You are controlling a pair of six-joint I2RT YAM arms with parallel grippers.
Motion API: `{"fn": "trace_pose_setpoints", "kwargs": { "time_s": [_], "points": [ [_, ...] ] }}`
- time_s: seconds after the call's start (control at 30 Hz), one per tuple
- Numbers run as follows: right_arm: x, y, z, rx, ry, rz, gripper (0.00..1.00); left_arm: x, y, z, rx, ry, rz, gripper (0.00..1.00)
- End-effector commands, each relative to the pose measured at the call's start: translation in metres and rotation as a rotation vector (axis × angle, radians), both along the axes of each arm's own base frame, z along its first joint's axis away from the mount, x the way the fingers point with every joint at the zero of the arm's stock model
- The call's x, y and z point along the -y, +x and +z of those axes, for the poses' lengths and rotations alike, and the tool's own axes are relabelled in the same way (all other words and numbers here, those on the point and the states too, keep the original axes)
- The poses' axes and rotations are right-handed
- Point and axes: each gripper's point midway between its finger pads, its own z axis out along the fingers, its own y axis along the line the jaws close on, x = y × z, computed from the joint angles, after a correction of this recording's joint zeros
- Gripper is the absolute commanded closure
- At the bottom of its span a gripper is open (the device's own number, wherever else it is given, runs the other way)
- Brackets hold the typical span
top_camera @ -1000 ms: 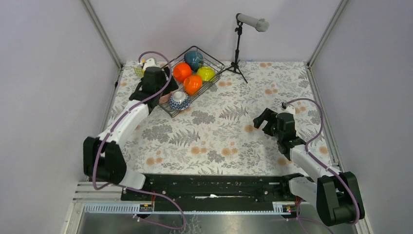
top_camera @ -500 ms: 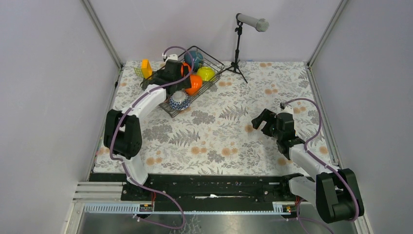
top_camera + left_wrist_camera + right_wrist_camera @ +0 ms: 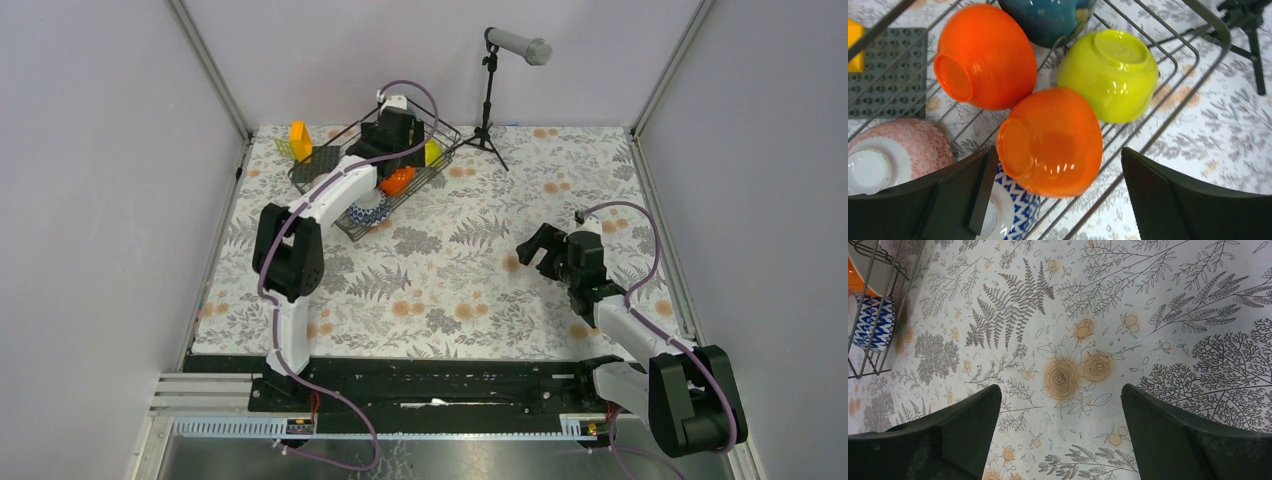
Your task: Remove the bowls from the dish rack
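My left gripper lowers into the rack around the nearer orange bowl (image 3: 398,181) (image 3: 1050,144) next, since its open fingers still hang above that bowl, one on either side.
The dish rack (image 3: 352,218), a dark wire basket, stands at the far left of the table. In the left wrist view it (image 3: 1168,55) holds two orange bowls (image 3: 983,55) (image 3: 1053,140), a yellow-green bowl (image 3: 1110,72), a teal bowl (image 3: 1045,17), a pink speckled bowl (image 3: 903,145) and a blue-and-white bowl (image 3: 1015,210), all tipped or upside down. My left gripper (image 3: 1058,152) is open above the nearer orange bowl, its fingers on either side and not touching it. In the top view it (image 3: 393,145) hangs over the rack. My right gripper (image 3: 540,250) is open and empty above the tablecloth (image 3: 1060,390).
A yellow-orange block (image 3: 300,140) stands on a flat dark studded plate (image 3: 318,165) left of the rack. A microphone stand (image 3: 487,120) stands just right of the rack's far end. The rack's corner (image 3: 878,305) and the blue-and-white bowl (image 3: 873,322) show in the right wrist view.
My left arm has swung right, from beside the rack's left side to over the bowls in the rack. The right arm has hardly moved.
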Motion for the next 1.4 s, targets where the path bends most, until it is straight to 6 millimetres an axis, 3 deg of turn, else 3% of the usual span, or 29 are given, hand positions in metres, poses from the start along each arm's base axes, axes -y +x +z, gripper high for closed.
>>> {"fn": "trace_pose_setpoints", "kwargs": {
  "time_s": [0.0,0.17,0.47,0.83,1.37],
  "points": [
    [-0.004,0.008,0.010,0.040,0.015,0.009,0.03,0.001,0.017,0.014,0.059,0.111,0.093,0.01],
    [-0.006,0.008,0.007,0.031,0.020,0.013,0.04,-0.001,0.026,0.009,0.082,0.253,0.180,0.01],
    [-0.007,0.009,0.006,0.027,0.023,0.016,0.04,0.004,0.035,-0.003,0.075,0.256,0.190,0.01],
    [-0.007,0.008,0.005,0.020,0.025,0.016,0.04,-0.008,0.026,-0.018,0.018,0.304,0.229,0.01],
    [-0.005,0.006,0.009,0.036,0.025,0.010,0.04,0.007,0.027,-0.024,-0.007,0.244,0.177,0.02]
  ]
}}
